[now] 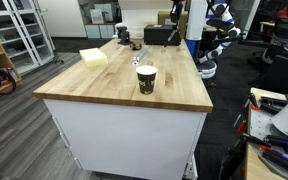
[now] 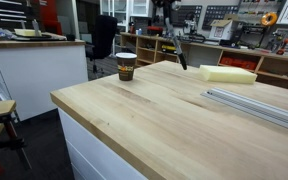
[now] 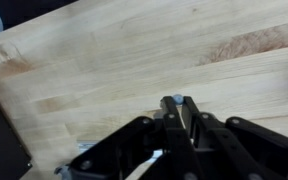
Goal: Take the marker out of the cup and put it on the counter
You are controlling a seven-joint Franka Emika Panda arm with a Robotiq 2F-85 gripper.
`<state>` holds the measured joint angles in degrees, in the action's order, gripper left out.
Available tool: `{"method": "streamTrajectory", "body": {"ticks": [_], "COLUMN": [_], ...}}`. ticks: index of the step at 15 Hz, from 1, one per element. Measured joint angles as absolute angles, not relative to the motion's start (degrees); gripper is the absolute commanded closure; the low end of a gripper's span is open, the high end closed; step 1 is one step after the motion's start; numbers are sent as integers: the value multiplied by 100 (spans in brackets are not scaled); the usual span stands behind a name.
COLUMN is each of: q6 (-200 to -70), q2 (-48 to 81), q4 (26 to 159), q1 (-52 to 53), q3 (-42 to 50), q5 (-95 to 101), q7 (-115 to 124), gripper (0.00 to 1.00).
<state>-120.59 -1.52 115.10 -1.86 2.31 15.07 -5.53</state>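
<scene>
I should open my gripper next, from up here, and let the marker [image 3: 174, 99] drop onto the bare wood [image 3: 212, 22] beside the cup, because it already hangs clear of the cup.
The dark brown paper cup [image 1: 146, 79] with a white rim stands upright on the light wooden counter [image 1: 104, 85], near its front edge. It also shows in the other exterior view [image 2: 126, 66]. No stick shows above its rim. In the wrist view my gripper [image 3: 176, 103] hangs over bare wood. Its fingers are drawn together on a small round grey-blue tip that looks like the end of the marker [image 3: 174, 99]. In an exterior view my dark arm and gripper [image 2: 180, 55] hang over the counter [image 2: 144, 120], between the cup and a yellow block, well away from the cup.
A pale yellow block [image 1: 93, 57] lies on the counter and shows in both exterior views [image 2: 228, 73]. A metal rail [image 2: 254, 105] lies along one side. A small silvery-white item [image 1: 136, 60] lies behind the cup. Chairs and shelves surround the island.
</scene>
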Motion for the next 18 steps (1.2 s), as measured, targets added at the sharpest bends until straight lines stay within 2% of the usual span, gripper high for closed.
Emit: {"method": "streamTrajectory", "body": {"ticks": [3,4,5,12,13,16,18], "q6": [-11957,-11870,-11774,-11525,-11526,-11526,-11526], "q2": [139,229,307,503,495,447,435], "q4": [11240,11154,11078,10908,10908,10913,10914], "q1": [-312,-335,-357,-371,-370,-370,-370], "q3": [402,432,440,436,433,430,429], "q5": [1387,1291,1188,751,702,599,593], "q7": [-497,-497,-497,-493,-493,-493,-493], "gripper": [93,64,63,19,37,19,19]}}
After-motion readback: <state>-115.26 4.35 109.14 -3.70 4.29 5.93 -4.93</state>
